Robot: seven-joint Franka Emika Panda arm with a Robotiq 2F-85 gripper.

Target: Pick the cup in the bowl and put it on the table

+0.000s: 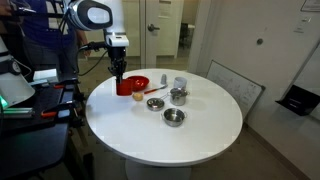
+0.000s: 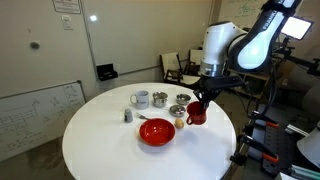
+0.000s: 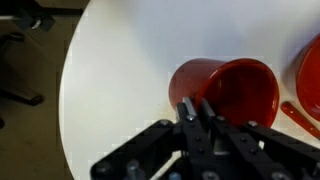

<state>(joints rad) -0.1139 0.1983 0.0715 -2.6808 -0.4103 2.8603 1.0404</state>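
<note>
The cup lowers onto the bare white tabletop beside the red bowl next, then my gripper releases its near rim, as the spot below is clear.
The small red cup [image 3: 228, 88] is outside the red bowl [image 3: 310, 72], next to it over the white table [image 3: 120, 70]. My gripper [image 3: 195, 108] is shut on the cup's near rim, its fingers pinching the wall. In both exterior views the gripper [image 1: 119, 76] [image 2: 203, 96] points straight down with the cup [image 1: 123, 88] [image 2: 197, 114] at its tips, held above the table top near the table's edge. The cup does not touch the table. The bowl [image 1: 139, 83] [image 2: 156, 132] looks empty.
Three steel vessels [image 1: 178, 96] [image 1: 174, 117], a pale grey cup [image 1: 180, 84] [image 2: 141, 99] and a small red utensil [image 1: 154, 103] stand near the middle of the table. A small shaker [image 2: 128, 115] stands near the bowl. Chairs and equipment surround the table.
</note>
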